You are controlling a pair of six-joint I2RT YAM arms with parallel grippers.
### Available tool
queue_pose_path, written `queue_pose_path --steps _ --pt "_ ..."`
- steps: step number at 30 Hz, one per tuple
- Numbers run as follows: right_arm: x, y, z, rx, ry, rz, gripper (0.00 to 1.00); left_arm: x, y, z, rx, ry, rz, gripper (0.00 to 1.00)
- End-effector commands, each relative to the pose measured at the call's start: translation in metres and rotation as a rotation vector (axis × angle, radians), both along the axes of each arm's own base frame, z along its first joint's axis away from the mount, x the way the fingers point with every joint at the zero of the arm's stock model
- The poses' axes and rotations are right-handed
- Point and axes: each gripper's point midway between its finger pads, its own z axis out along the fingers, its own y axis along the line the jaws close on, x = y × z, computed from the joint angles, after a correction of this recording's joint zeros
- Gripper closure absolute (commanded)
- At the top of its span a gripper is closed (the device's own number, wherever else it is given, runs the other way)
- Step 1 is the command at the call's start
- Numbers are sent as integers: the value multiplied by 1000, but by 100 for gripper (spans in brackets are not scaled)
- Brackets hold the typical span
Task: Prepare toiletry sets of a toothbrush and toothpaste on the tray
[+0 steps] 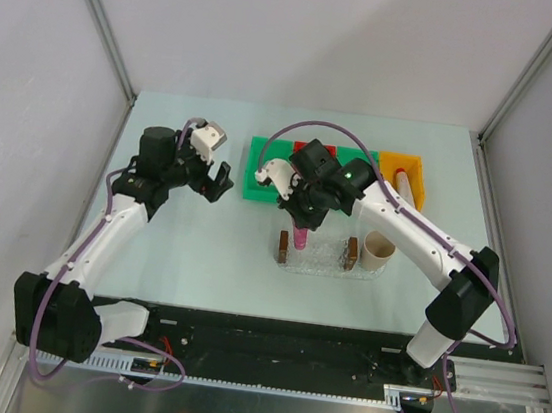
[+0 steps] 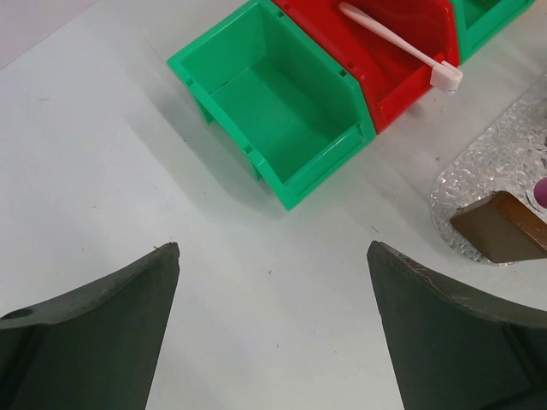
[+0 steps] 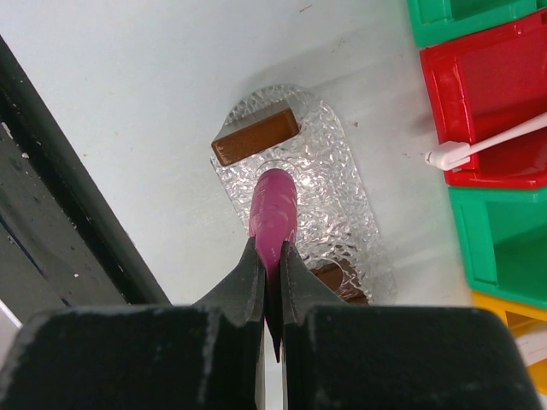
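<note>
The front end of the magenta toothpaste already points there, so the robot's right gripper should next go down toward the clear tray (image 1: 297,254) beside the nearer brown handle and let go of the toothpaste.
My right gripper (image 1: 301,222) (image 3: 270,248) is shut on the magenta toothpaste (image 1: 299,237) (image 3: 274,203). It holds the tube nose-down over the left part of the clear bumpy tray (image 1: 321,264) (image 3: 335,184), near the tray's left brown handle (image 1: 281,245). I cannot tell whether the tube's tip touches the tray. A white toothbrush (image 2: 395,40) (image 3: 502,140) lies slanted in the red bin (image 2: 402,77), its head over the front rim. My left gripper (image 1: 221,182) (image 2: 273,248) is open and empty above bare table, left of the bins.
A row of bins stands at the back: green (image 1: 263,171), red (image 1: 309,149), green (image 1: 361,157), yellow (image 1: 402,172) with a pale item in it. A beige cup (image 1: 379,249) stands just right of the tray.
</note>
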Motion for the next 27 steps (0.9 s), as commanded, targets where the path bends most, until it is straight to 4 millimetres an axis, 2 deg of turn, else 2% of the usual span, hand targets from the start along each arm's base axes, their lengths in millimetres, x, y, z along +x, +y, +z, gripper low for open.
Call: queue_pose_path --steps 1,27 --pt "1 5 18 58 -47 15 100 0 -2 0 -38 14 4 5" --pt "4 5 7 77 -45 9 100 -1 -1 -4 -39 23 -2 5"
